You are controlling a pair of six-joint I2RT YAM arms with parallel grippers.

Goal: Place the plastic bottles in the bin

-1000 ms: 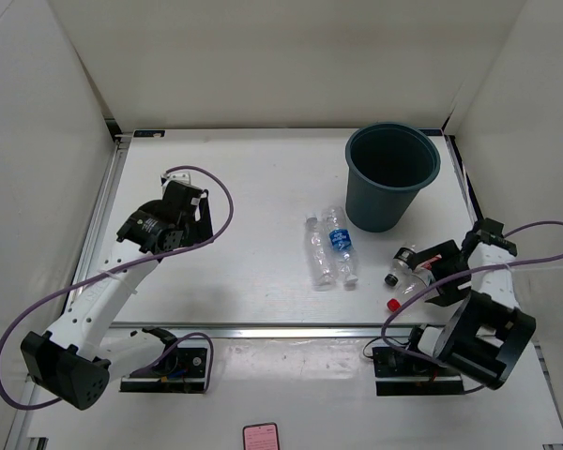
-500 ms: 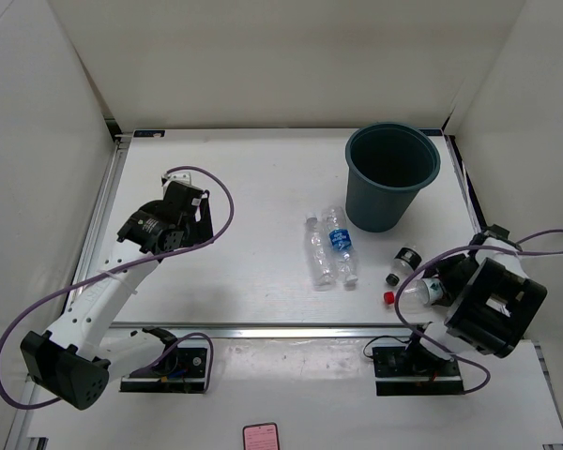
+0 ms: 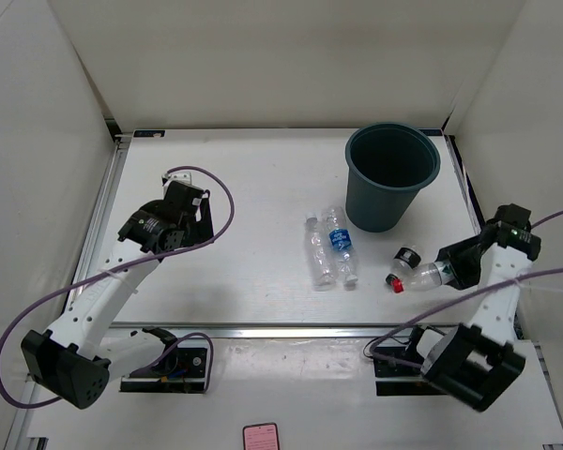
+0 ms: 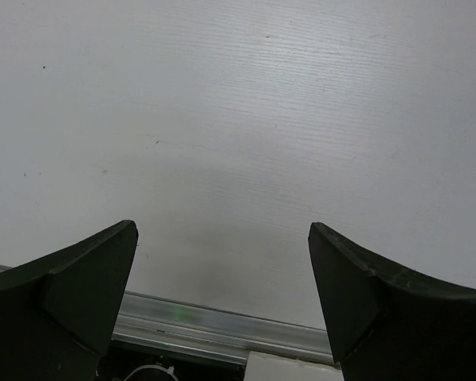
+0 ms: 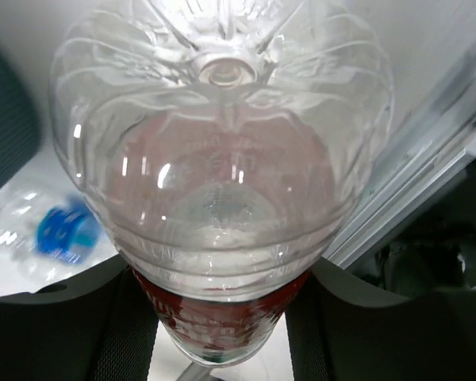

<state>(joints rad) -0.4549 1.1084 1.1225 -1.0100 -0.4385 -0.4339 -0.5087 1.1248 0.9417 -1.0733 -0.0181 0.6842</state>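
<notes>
I will raise my right gripper outward next and release over the bin's opening (image 3: 392,156), which is outward of the gripper and higher, as the red-labelled bottle is still below the bin's rim.
My right gripper (image 3: 448,267) is shut on the red-labelled bottle (image 3: 418,276), whose red cap points left, low over the table. In the right wrist view the bottle's (image 5: 222,159) clear base fills the frame, with my right gripper (image 5: 222,325) pressing the label from both sides. The short black-capped bottle (image 3: 408,255) lies just beside it. The blue-labelled bottle (image 3: 341,246) and the unlabelled one (image 3: 319,253) lie side by side mid-table. The dark teal bin (image 3: 392,173) stands upright behind them. My left gripper (image 3: 197,214) hangs open and holds nothing over bare table at the left (image 4: 222,238).
A metal rail (image 3: 263,328) runs along the table's near edge. White walls close in the left, back and right sides. The right arm's purple cable (image 3: 554,272) loops beside the right wall. A small pink object (image 3: 260,436) lies in front of the arm bases.
My right gripper has shut on the red-labelled bottle, and the arm has swung so the bottle's cap sits further up. The left arm has not moved.
</notes>
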